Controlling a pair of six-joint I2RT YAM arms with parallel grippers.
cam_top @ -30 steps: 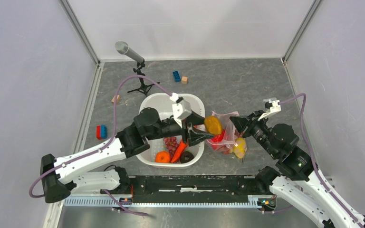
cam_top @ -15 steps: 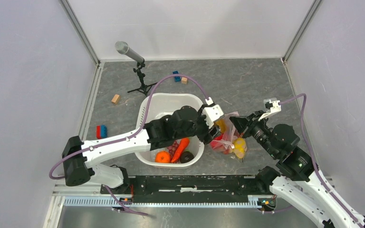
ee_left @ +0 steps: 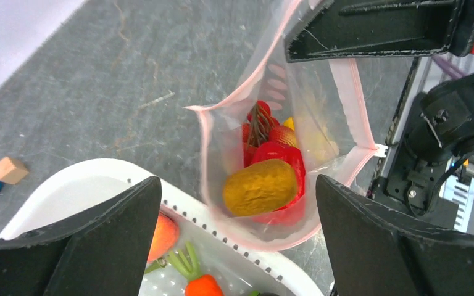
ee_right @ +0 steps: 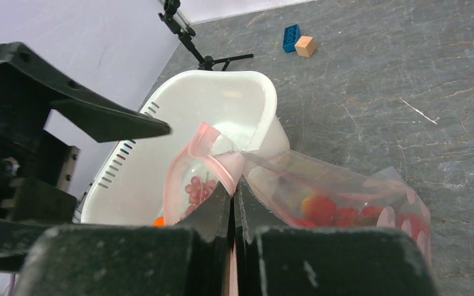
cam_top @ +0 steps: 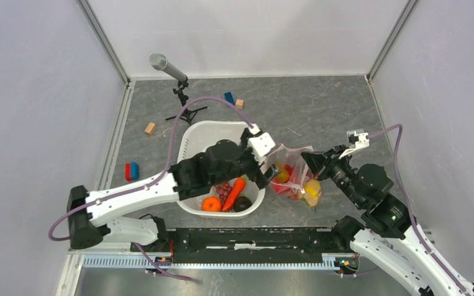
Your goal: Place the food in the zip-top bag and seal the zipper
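Note:
The orange-red toy fruit (ee_left: 163,237) is by the carrot's leaves, and my left gripper needs to move over the basin next, then lower onto it.
The clear zip-top bag (cam_top: 291,176) lies to the right of the white basin, its mouth held open. My right gripper (cam_top: 309,161) is shut on the pink zipper strip (ee_right: 222,166) at the mouth's edge. My left gripper (cam_top: 270,175) is open and empty just above the mouth, at the basin's right rim. In the left wrist view the bag (ee_left: 321,92) holds a yellow-brown fruit (ee_left: 260,187), a red pepper (ee_left: 282,154) and small red fruits. A small white slider (ee_left: 379,149) sits at the strip's end. A carrot (cam_top: 236,191), an orange (cam_top: 210,203) and purple grapes (cam_top: 222,185) lie in the basin.
The white basin (cam_top: 199,132) stands at centre under my left arm. A microphone on a tripod (cam_top: 168,66) stands at the back left. Blue (cam_top: 229,97) and wooden (cam_top: 239,103) blocks lie behind the basin, and more blocks (cam_top: 131,170) at the left.
My left gripper carried the yellow fruit over the bag's mouth, let it go into the bag, and has drawn back a little to the left, open. My right gripper has kept its hold.

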